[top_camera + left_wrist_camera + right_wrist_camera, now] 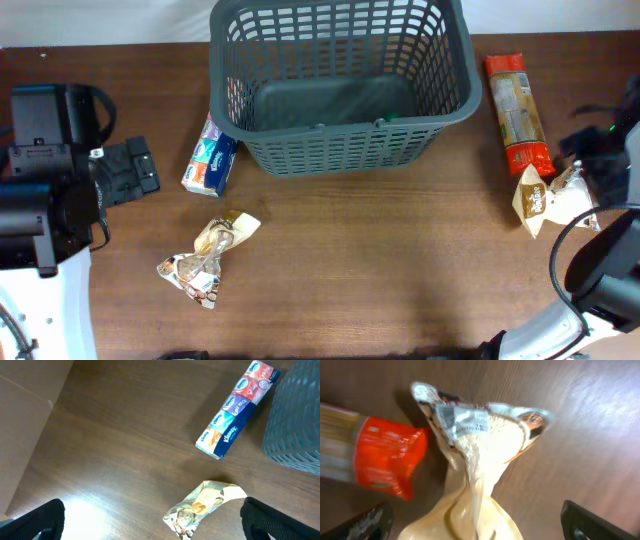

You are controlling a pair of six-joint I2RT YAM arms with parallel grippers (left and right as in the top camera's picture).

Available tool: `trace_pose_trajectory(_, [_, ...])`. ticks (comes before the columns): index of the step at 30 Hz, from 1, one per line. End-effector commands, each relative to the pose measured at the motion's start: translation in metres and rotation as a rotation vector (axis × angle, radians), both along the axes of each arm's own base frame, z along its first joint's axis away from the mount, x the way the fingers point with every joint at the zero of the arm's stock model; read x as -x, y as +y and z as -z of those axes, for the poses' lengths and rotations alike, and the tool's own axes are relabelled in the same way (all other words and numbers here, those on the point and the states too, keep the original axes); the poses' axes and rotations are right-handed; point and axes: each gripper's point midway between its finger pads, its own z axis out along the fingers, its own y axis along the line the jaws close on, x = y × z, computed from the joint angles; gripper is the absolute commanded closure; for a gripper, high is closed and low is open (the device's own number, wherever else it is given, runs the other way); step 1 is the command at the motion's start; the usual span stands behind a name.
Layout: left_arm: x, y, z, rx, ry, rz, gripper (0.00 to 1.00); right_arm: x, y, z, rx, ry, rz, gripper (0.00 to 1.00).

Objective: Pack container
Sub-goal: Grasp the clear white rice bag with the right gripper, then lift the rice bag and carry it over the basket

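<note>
Next, my right gripper moves down, to the left in the overhead view, onto the cream rice bag's narrow middle [555,201] [473,482], since it fits between its open fingers.
The container, a dark grey lattice basket [340,80], stands at the back middle; its side shows in the left wrist view [295,425]. A tissue pack [210,160] lies just left of it, also in the left wrist view [235,410]. A crumpled gold snack packet [208,258] lies in front [202,507]. At the right lie a long red-ended packet [518,112] [375,457] and a cream rice bag [545,200] [475,470]. My left gripper [152,525] is open above the table near the gold packet. My right gripper [475,527] is open above the cream bag, moving down to it.
The wooden table [380,270] holds everything. My left arm [60,190] sits at the left edge and my right arm [610,170] at the right edge. A pale board [25,420] shows at the left of the left wrist view.
</note>
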Motion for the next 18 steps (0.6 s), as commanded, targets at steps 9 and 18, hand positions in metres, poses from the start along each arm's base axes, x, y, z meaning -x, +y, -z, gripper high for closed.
trace_pose_trajectory(9, [0.0, 0.0, 0.001, 0.011, 0.002, -0.008, 0.01, 0.022, 0.028, 0.079, -0.098, 0.032, -0.003, 0.01])
trace_pose_trajectory(18, [0.0, 0.0, 0.001, 0.011, 0.002, -0.008, 0.01, 0.033, 0.035, 0.108, -0.1, 0.038, -0.011, 0.01])
